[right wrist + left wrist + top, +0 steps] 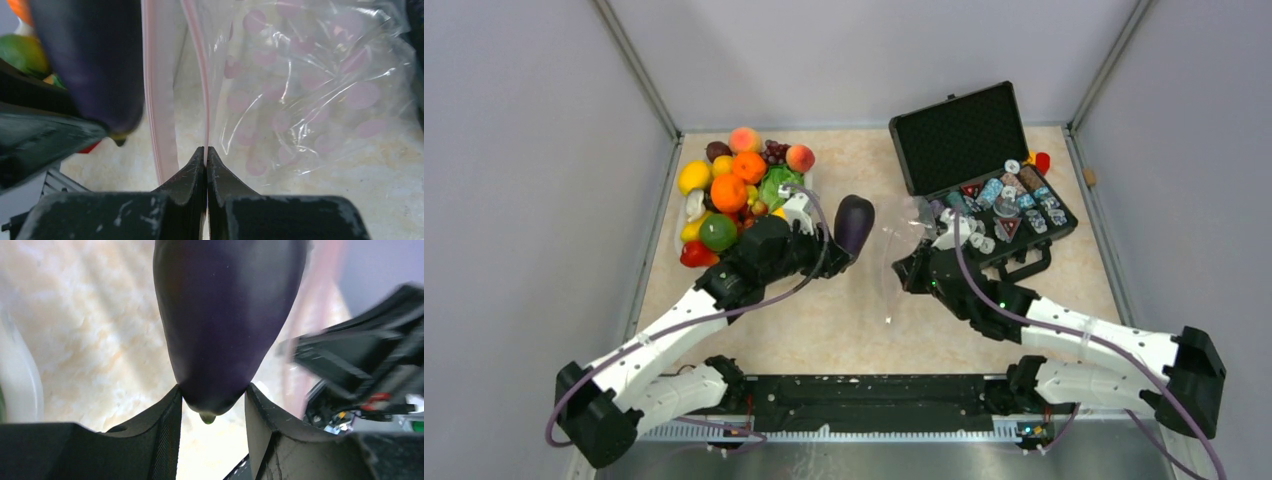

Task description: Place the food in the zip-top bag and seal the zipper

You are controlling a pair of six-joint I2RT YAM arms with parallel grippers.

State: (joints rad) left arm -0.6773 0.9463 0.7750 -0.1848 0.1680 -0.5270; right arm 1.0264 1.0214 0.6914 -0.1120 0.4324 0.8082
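I will next move my left gripper to the left in the top view, over the produce pile, to release the eggplant (854,222). It looks fatter than the bag's opening.
My left gripper (212,390) is shut on the stem end of a dark purple eggplant (227,315), held above the table with its fat end pointing away. In the top view the eggplant (854,222) hangs just left of the clear zip-top bag (896,245). My right gripper (206,149) is shut on one pink lip of the zipper (201,75). The other lip (152,100) stands apart from it, so the mouth of the bag (310,90) gapes. The eggplant (95,65) is just outside that mouth. More food, including lettuce (774,185) and a peach (800,157), is piled at the back left.
The produce pile sits in a white basin (675,238) against the left wall. An open black case (954,140) of chips and dice lies at the back right, close behind my right gripper (916,266). Bare beige tabletop (844,330) stretches in front of both arms.
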